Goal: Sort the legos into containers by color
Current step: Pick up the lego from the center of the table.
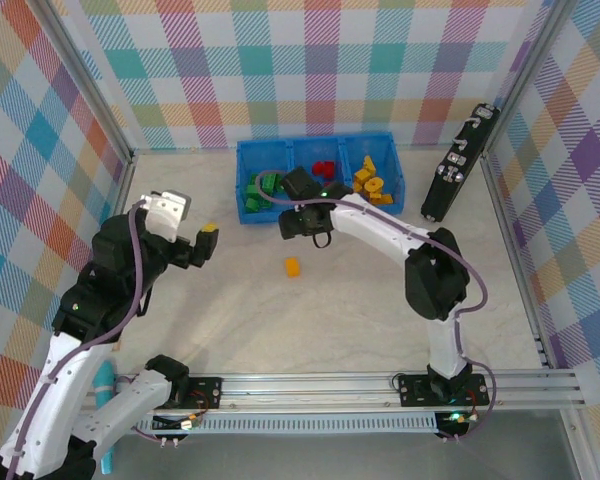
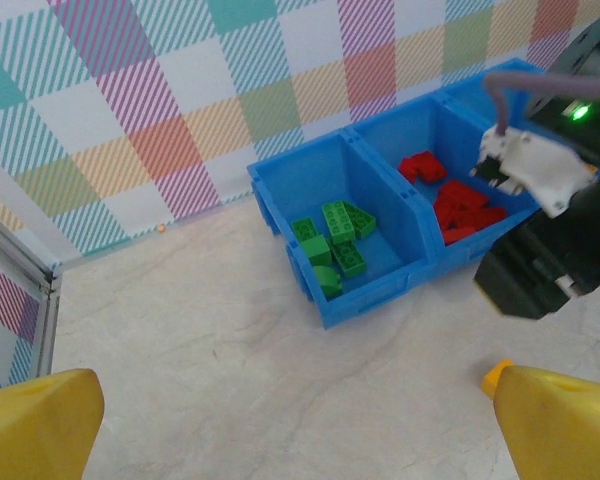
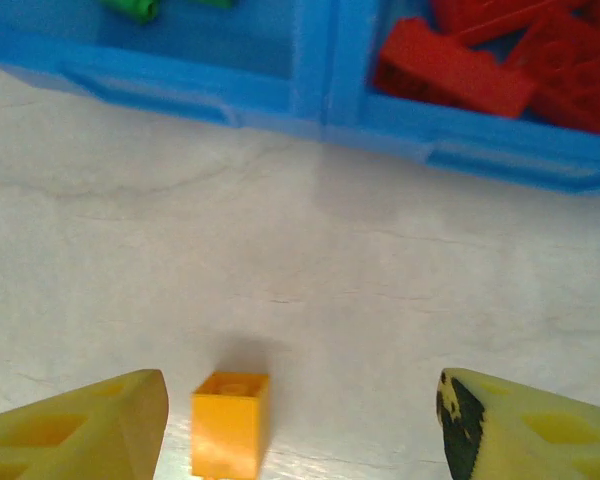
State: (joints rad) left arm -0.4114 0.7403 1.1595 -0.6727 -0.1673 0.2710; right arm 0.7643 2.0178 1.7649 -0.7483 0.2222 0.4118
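Observation:
My right gripper draws back next, centres its open fingers over the loose orange brick [image 3: 228,428] and moves down to close, since the brick lies below and back toward the base.
The blue tray [image 1: 315,148] stands at the back of the table with three containers side by side. Green legos [image 1: 260,188] fill the left one, red legos [image 1: 323,170] the middle, yellow-orange legos [image 1: 370,180] the right. One orange brick [image 1: 292,266] lies loose on the table in front of the tray. My right gripper [image 1: 298,228] hovers between tray and brick. In the right wrist view its fingers stand open [image 3: 305,430], with the brick [image 3: 230,423] on the table close to the left finger, untouched. My left gripper [image 1: 202,243] is open over bare table [image 2: 300,430].
A long black device [image 1: 460,165] with white marks leans at the back right corner. Checked walls and metal rails [image 1: 380,385] close in the table. In the left wrist view the right arm's black wrist [image 2: 550,250] hangs in front of the red compartment [image 2: 455,200].

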